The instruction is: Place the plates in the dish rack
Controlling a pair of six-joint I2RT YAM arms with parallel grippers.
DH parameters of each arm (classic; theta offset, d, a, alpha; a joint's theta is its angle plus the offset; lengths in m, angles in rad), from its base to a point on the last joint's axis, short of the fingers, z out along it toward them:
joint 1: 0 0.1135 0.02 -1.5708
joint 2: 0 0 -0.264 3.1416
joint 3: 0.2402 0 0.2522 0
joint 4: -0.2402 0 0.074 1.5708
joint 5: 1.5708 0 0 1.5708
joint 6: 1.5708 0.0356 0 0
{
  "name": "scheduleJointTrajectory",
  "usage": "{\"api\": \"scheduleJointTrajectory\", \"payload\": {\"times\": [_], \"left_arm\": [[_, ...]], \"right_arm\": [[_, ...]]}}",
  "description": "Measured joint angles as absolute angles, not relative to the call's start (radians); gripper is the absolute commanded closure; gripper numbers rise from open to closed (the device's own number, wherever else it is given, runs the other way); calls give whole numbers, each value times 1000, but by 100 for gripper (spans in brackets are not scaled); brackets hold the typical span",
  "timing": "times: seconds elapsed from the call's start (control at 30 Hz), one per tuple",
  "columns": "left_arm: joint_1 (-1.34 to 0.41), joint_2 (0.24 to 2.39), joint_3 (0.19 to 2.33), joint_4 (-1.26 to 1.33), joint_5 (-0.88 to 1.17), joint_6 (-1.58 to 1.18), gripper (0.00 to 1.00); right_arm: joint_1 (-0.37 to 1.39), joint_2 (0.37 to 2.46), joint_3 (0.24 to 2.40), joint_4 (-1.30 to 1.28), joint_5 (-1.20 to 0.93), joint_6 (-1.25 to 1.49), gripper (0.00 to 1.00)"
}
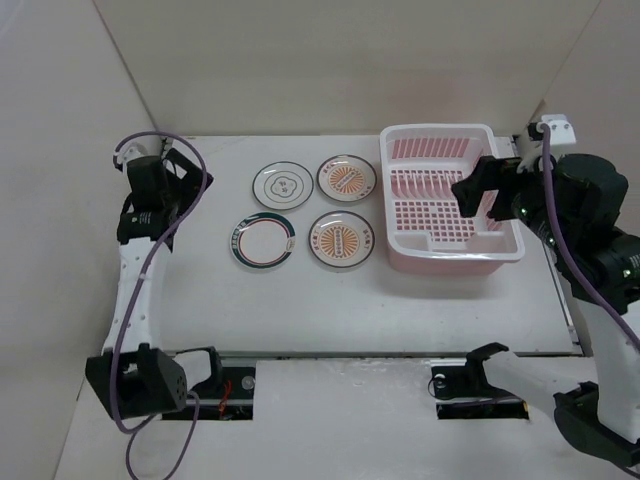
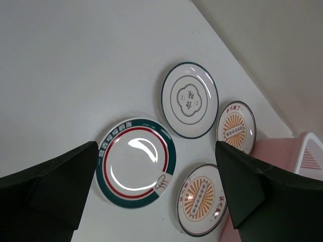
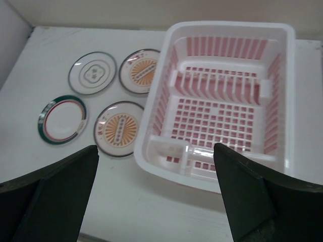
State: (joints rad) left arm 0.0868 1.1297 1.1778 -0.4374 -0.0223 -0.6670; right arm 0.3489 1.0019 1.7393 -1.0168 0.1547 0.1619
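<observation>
I will next lower my left gripper across to the dark-rimmed plate's edge farthest from the rack, because that edge is below the gripper, to its right in the top view.
Four plates lie flat in a square left of the pink dish rack [image 1: 440, 131]: a dark-rimmed one [image 1: 280, 185], a far sunburst one [image 1: 346, 178], a green-rimmed one [image 1: 263, 241] and a near sunburst one [image 1: 340, 240]. The rack holds no plates. My left gripper [image 1: 190, 195] is open and empty, raised left of the plates; its wrist view looks down on the green-rimmed plate [image 2: 135, 161]. My right gripper [image 1: 478, 200] is open and empty, raised over the rack's right part; its wrist view shows the rack [image 3: 227, 26] and all the plates.
White walls close in the table on the left, back and right. The table's near edge [image 1: 380, 352] runs behind the arm bases. A purple cable [image 1: 150, 290] hangs along the left arm. The rack's near wall [image 1: 450, 262] stands right of the near sunburst plate.
</observation>
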Motion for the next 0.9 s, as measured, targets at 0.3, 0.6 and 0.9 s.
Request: {"api": "scheduleJointTrajectory", "payload": {"times": [0.3, 0.6, 0.9], "left_arm": [[267, 1571, 1211, -30, 401, -617, 4], [255, 2008, 1457, 34, 627, -545, 5], [149, 2164, 1534, 33, 621, -513, 9]], "right_arm": [[429, 1015, 1645, -942, -112, 162, 0], [595, 1014, 1649, -934, -95, 112, 0], [635, 1024, 1660, -934, -79, 89, 0]]}}
